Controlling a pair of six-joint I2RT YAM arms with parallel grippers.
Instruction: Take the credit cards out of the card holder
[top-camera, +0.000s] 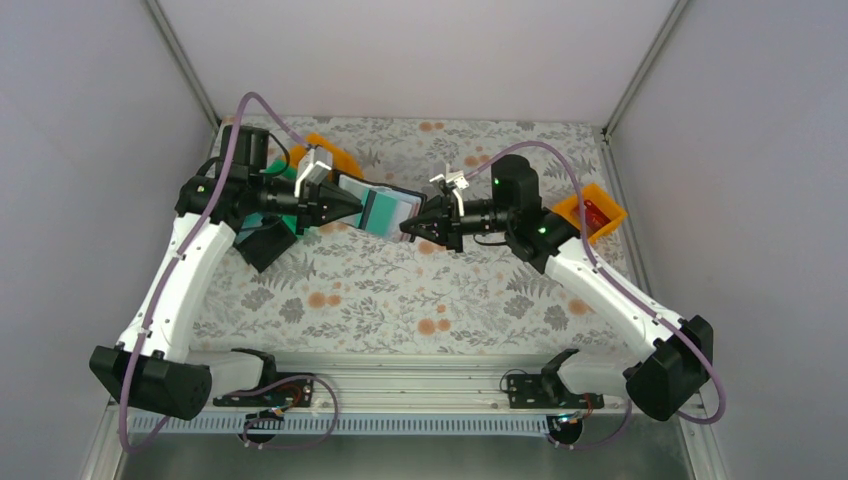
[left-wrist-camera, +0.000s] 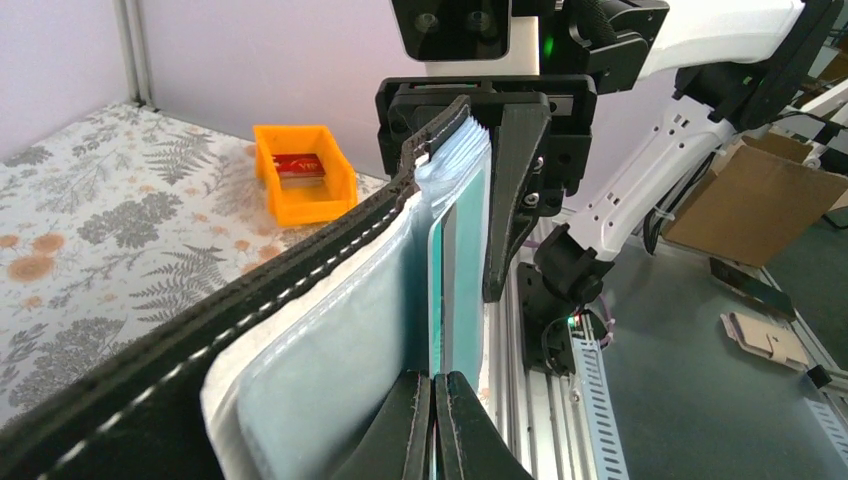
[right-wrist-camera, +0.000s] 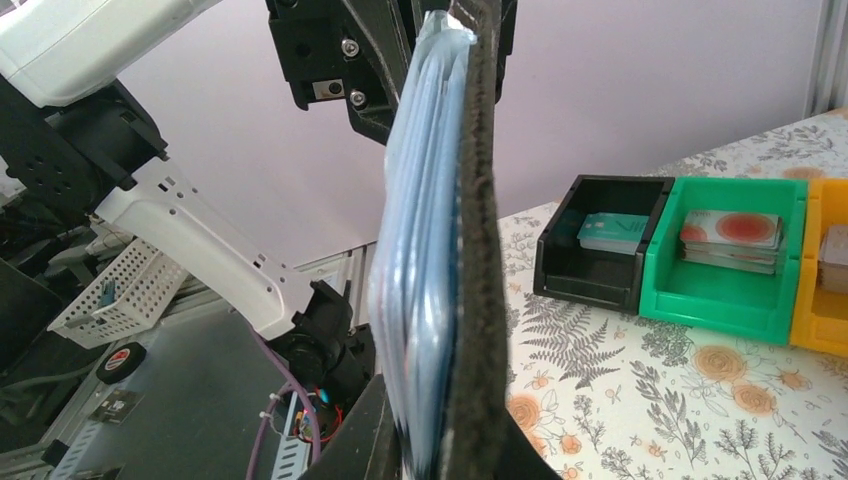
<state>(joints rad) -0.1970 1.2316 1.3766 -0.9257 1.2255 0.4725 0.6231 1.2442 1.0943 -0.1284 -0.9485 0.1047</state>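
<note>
I will move my right gripper away from the teal card next, then down onto the cloth's bare middle (top-camera: 418, 268) to let go of the holder, because my left gripper is pinching that card.
The black card holder (top-camera: 385, 208) hangs open in the air between both grippers, above the table's far middle. My right gripper (top-camera: 408, 230) is shut on its right edge; in the right wrist view (right-wrist-camera: 450, 445) the jaws clamp the black cover (right-wrist-camera: 480, 250) and its glossy bluish pockets. My left gripper (top-camera: 355, 207) is at the holder's left end. In the left wrist view (left-wrist-camera: 435, 430) the jaws are shut on the edge of a teal credit card (left-wrist-camera: 436, 300) that stands in the clear pockets beside the stitched black cover (left-wrist-camera: 250, 300).
An orange tray (top-camera: 592, 212) with a red card (left-wrist-camera: 298, 163) sits at the far right. Black (right-wrist-camera: 600, 245), green (right-wrist-camera: 730, 265) and orange (right-wrist-camera: 825, 280) trays stand in a row at the far left, with cards in the black and green ones. The floral cloth (top-camera: 400, 290) covers the table.
</note>
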